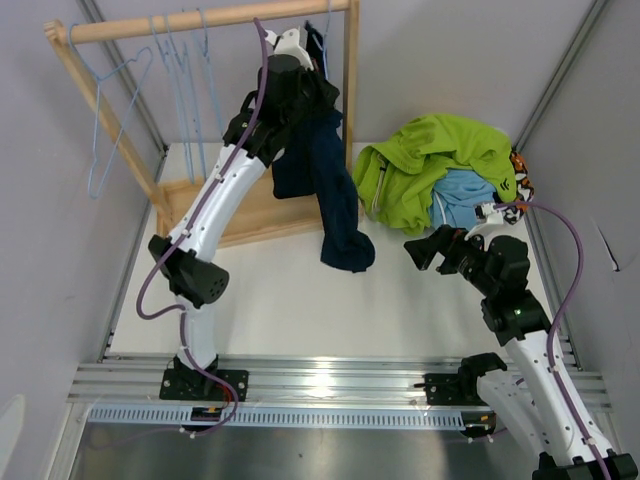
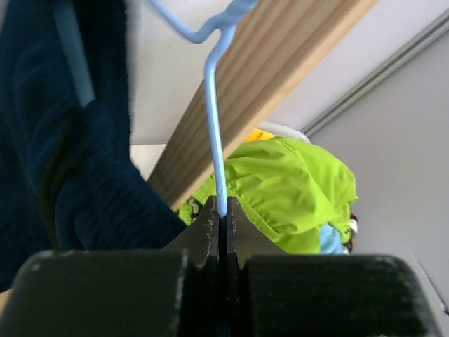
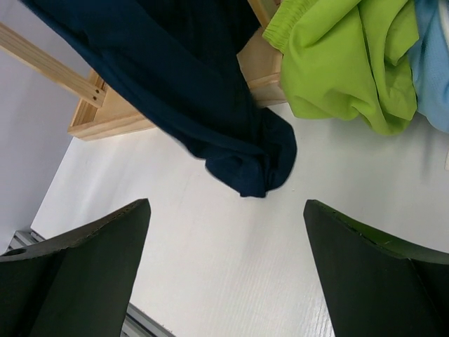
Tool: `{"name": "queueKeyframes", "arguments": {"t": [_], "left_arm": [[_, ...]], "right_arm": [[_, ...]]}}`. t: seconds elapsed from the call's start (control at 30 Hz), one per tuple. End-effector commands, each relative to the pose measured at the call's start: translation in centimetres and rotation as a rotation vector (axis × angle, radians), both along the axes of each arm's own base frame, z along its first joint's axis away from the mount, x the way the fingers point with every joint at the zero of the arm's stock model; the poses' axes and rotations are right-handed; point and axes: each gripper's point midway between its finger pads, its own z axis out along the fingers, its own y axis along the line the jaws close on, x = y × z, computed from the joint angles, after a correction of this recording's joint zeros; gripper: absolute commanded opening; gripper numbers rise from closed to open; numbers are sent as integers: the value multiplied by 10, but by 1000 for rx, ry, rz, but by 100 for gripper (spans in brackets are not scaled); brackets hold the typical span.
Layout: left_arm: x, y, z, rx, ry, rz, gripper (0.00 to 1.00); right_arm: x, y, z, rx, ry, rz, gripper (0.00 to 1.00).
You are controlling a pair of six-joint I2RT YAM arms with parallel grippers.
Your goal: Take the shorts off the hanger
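Observation:
My right gripper will move up and to the left in the top view next, toward the shorts' upper cloth point(image 1: 328, 138) point(image 3: 144, 49) hanging there, as the hanger's wire is held.
Dark navy shorts point(image 1: 330, 185) hang from a light blue wire hanger point(image 2: 214, 119) at the right end of the wooden rail point(image 1: 200, 20), and their lower end rests on the table. My left gripper point(image 2: 222, 214) is up by the rail, shut on the hanger's wire, with navy cloth point(image 2: 84, 175) just to its left. My right gripper point(image 3: 226, 203) hovers open over the white table, right of the shorts' hem point(image 3: 252, 165), with nothing between its fingers. In the top view the right gripper point(image 1: 422, 250) sits below the pile.
A pile at the back right holds lime green shorts point(image 1: 440, 160), light blue shorts point(image 1: 465, 200) and a patterned pair point(image 1: 520, 175). Empty blue hangers point(image 1: 120, 100) hang on the rail's left part. The rack's wooden base point(image 1: 255, 215) lies behind the navy shorts.

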Motion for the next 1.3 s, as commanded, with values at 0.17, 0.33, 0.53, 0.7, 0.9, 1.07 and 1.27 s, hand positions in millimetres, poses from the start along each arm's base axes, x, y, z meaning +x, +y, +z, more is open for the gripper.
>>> {"name": "queueKeyframes", "arguments": {"t": [0.17,0.33,0.53,0.7,0.9,1.07,1.27], "left_arm": [[-21,20,83,-37,-194,28,0],[-66,48,135,-21,-292,10,0],[-123,74,175,-27,-364,-76,0],[-160,86,176,3,-350,-178,0],[-216,76,79,173,-114,-392,0],[-294,93,51,196,-130,-486,0],[-380,96,76,11,-204,-725,0]], "right_arm": [[0,6,19,6,-73,36,99],[0,9,26,25,-88,49,99],[-3,12,39,53,-106,66,100],[-7,11,53,54,-130,63,100],[-15,14,99,49,-250,110,99],[-19,22,156,86,-405,164,99],[-15,33,216,213,-527,199,99]]}}
